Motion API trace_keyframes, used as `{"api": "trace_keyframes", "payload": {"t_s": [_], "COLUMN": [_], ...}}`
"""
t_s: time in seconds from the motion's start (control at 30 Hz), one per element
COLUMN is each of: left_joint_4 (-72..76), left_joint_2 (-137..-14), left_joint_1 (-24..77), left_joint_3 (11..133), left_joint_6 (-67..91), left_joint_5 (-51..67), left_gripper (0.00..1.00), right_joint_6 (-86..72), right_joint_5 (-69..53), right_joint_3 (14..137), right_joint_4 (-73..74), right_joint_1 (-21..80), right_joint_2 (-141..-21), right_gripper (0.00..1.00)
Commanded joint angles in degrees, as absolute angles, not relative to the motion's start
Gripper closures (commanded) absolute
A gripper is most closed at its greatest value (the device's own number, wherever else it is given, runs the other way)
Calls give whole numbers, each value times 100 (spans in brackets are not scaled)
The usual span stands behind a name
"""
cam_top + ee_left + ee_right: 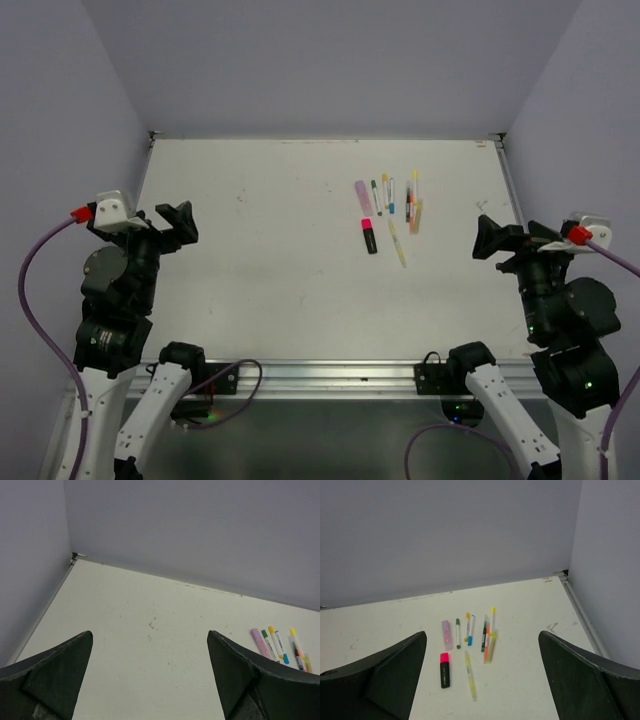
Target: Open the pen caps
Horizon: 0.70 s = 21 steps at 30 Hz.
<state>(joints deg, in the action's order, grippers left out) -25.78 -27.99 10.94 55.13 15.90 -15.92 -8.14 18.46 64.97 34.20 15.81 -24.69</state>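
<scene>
I should move my right gripper to the left in the top view and down onto the black highlighter's body (370,242) (445,675), because it is below the gripper on that side.
Several pens (388,212) lie in a loose group on the white table, right of centre. In the right wrist view I see a fat lilac highlighter (446,634), a black highlighter (444,674) with a pink cap (444,657), a thin yellow pen (471,676), a white pen with a green cap (457,622), one with a blue cap (469,641), and a bundle of orange, green and yellow ones (488,641). All caps sit on their pens. My left gripper (178,222) (150,632) is open and empty at the far left. My right gripper (492,238) (482,633) is open and empty, right of the pens.
The table (280,280) has a raised metal rim along its right edge (511,185) and a front rail (330,375). Lilac walls close in the back and both sides. Some pens also show at the right of the left wrist view (275,645).
</scene>
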Motion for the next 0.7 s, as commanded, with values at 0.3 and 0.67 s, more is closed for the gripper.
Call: {"api": "trace_keyframes", "payload": {"t_s": [0.3,0.67], "left_joint_4": [-2312,-2180], "left_joint_2": [-3787,-5167], "left_joint_1": [1107,1090], "left_joint_3": [4571,4254], "left_joint_6": [2144,2206], "left_joint_5": [-844,-167], "left_gripper": [0,0], "right_joint_6": [-2732,-2593], "right_joint_5": [1020,676], "right_joint_3": [5045,5202], "right_joint_4": [2873,1952], "right_joint_1": [1617,2145], "right_joint_2": [-3926,-7398], "right_gripper": [1,10]}}
